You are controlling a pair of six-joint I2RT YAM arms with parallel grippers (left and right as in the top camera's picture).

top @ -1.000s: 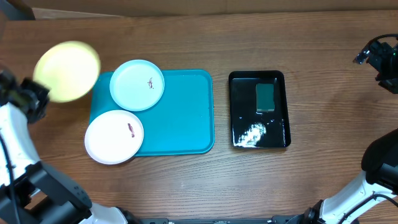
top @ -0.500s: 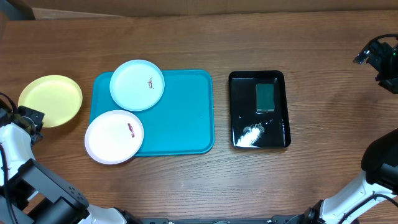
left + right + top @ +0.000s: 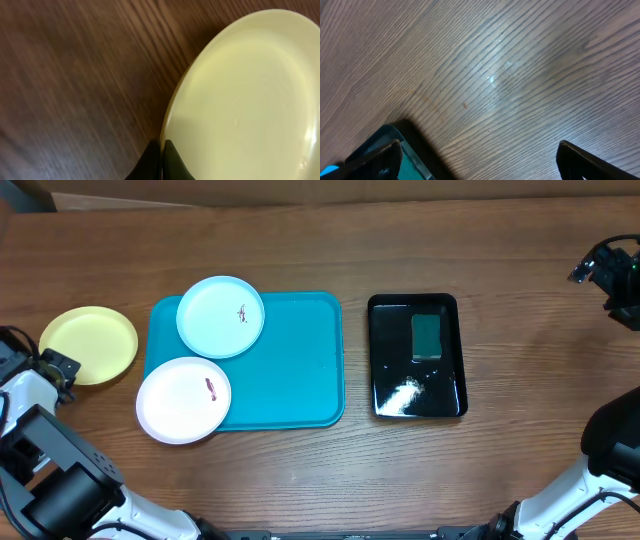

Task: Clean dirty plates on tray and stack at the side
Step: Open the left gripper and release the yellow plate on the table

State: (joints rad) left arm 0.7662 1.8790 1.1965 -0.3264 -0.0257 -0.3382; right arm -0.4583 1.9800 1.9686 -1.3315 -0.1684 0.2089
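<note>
Next, my left gripper lowers toward the wood beside the teal tray, which lies to its right in the overhead view, and releases the smear-free plate there.
The yellow plate (image 3: 90, 345) lies on the table left of the teal tray (image 3: 290, 370). My left gripper (image 3: 57, 367) is shut on its near-left rim; in the left wrist view the fingers (image 3: 162, 152) pinch the edge of the yellow plate (image 3: 245, 100), whose face shows no smear. The pale blue plate (image 3: 220, 316) sits on the tray's back left corner, the white plate (image 3: 184, 400) on its front left corner, overhanging the rim. Each has a reddish-brown smear. My right gripper (image 3: 477, 160) is open and empty over bare wood at the far right.
A glossy black tray (image 3: 417, 370) with a green sponge (image 3: 428, 337) stands right of the teal tray. The right arm (image 3: 610, 270) is at the table's right edge. A tray edge (image 3: 395, 150) shows in the right wrist view's lower left.
My left gripper carried the yellow plate down from a raised, tilted position to the table left of the tray. The right arm has not moved.
</note>
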